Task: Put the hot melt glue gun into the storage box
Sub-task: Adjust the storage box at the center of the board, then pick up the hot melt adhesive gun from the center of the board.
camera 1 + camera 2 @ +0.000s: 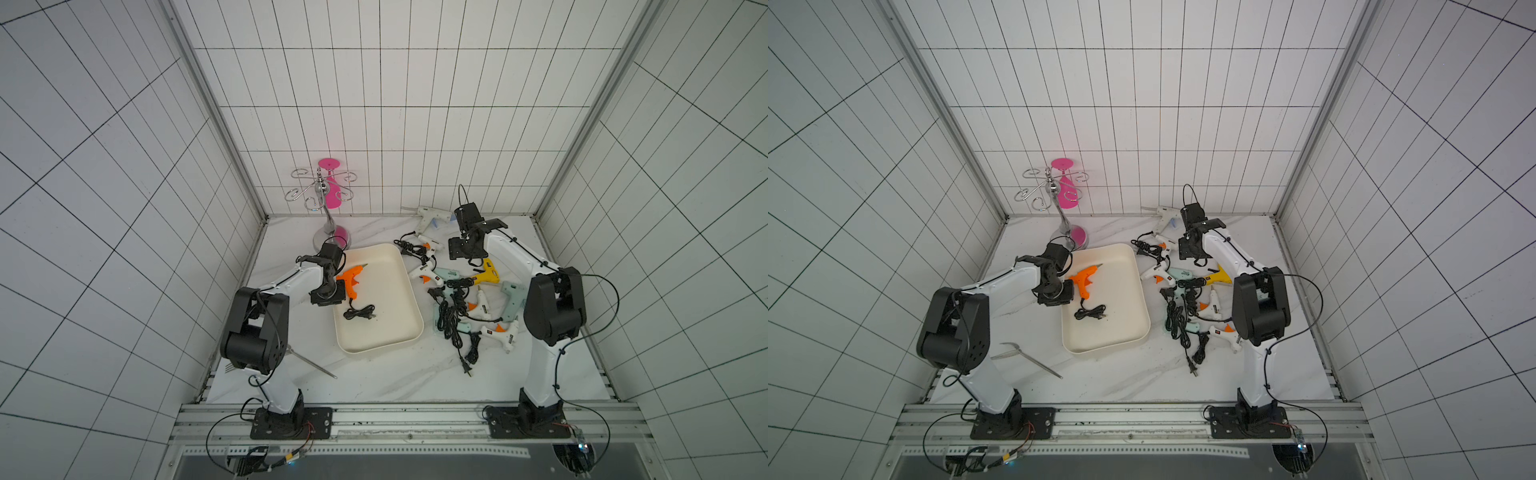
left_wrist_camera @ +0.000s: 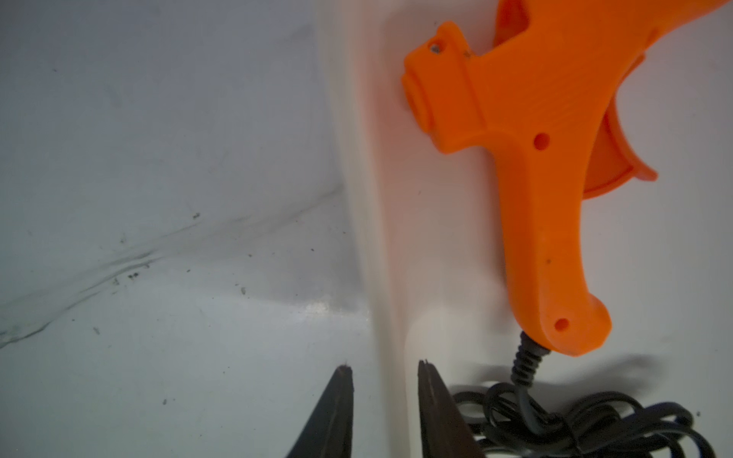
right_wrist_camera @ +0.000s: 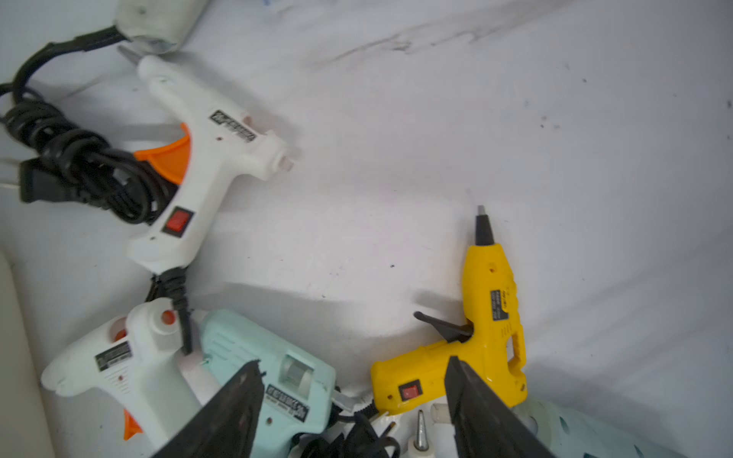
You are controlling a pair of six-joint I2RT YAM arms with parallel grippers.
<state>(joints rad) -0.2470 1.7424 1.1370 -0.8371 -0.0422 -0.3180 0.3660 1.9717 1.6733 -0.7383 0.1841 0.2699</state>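
The end of the glue gun by its black nozzle lies clear of the tangled cords. My right gripper will next move sideways and go down onto the yellow glue gun's body [image 1: 489,265] [image 3: 490,284] by that nozzle.
An orange hot melt glue gun [image 1: 351,280] [image 1: 1084,280] [image 2: 535,158] lies on its side inside the cream-white storage box [image 1: 386,349] [image 1: 1104,349], its black cord coiled beside it. My left gripper [image 1: 329,293] [image 1: 1054,295] [image 2: 384,365] hovers at the box's left rim [image 2: 357,158]. Its jaws stand a narrow gap apart with the rim showing between them, and they hold nothing. My right gripper [image 1: 467,249] [image 1: 1192,249] [image 3: 353,361] is open over a yellow glue gun [image 3: 492,317] and a teal one [image 3: 269,365].
Several more glue guns with tangled black cords [image 1: 457,320] lie right of the box, and one white gun [image 1: 430,218] lies by the back wall. A chrome rack with a pink glass [image 1: 328,195] stands at the back left. A metal fork and a long-handled metal spoon [image 1: 311,361] lie front left.
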